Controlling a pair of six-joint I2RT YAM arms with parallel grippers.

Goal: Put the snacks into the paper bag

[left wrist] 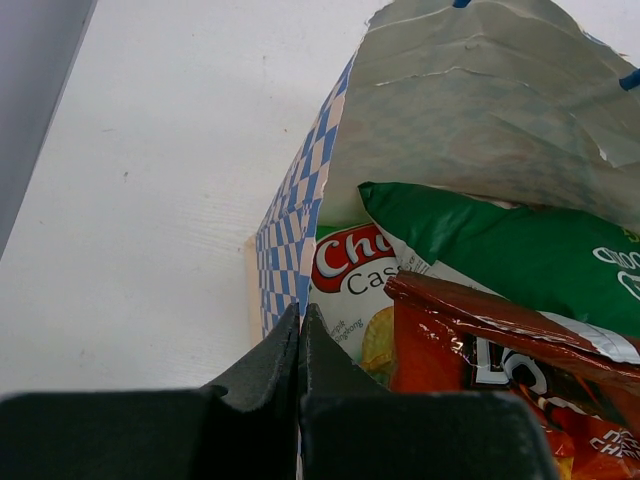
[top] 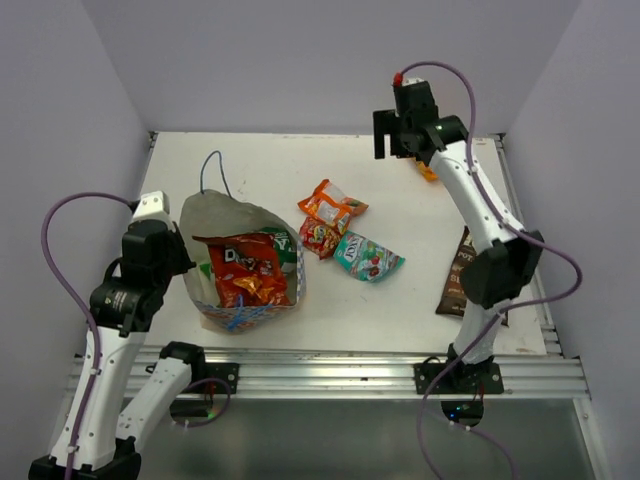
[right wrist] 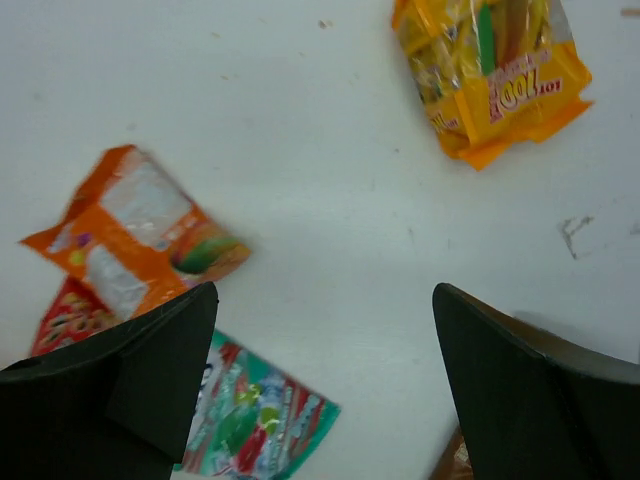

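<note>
The near corner of the yellow-orange packet points toward my right gripper's open fingers, so that gripper needs to move down and to the right in the top view next, onto the packet.
The paper bag (top: 215, 215) lies at the left with its mouth open. Inside it are a red packet (top: 245, 270), a green one (left wrist: 520, 250) and a white chip packet (left wrist: 355, 290). My left gripper (left wrist: 300, 312) is shut on the bag's blue-checkered edge (left wrist: 290, 225), at the bag's left side (top: 186, 258). On the table lie loose snacks: orange (top: 332, 205), red (top: 318, 238), teal (top: 366, 256), dark brown (top: 465, 275), and yellow-orange (right wrist: 490, 75). My right gripper (right wrist: 323, 290) hangs open and holds nothing, high above the table at the far right (top: 392, 140).
The white table (top: 280, 160) is walled by pale panels at the back and sides. The bag's blue string handle (top: 212, 170) loops out behind it. The right arm's links (top: 480, 210) partly cover the yellow-orange packet in the top view.
</note>
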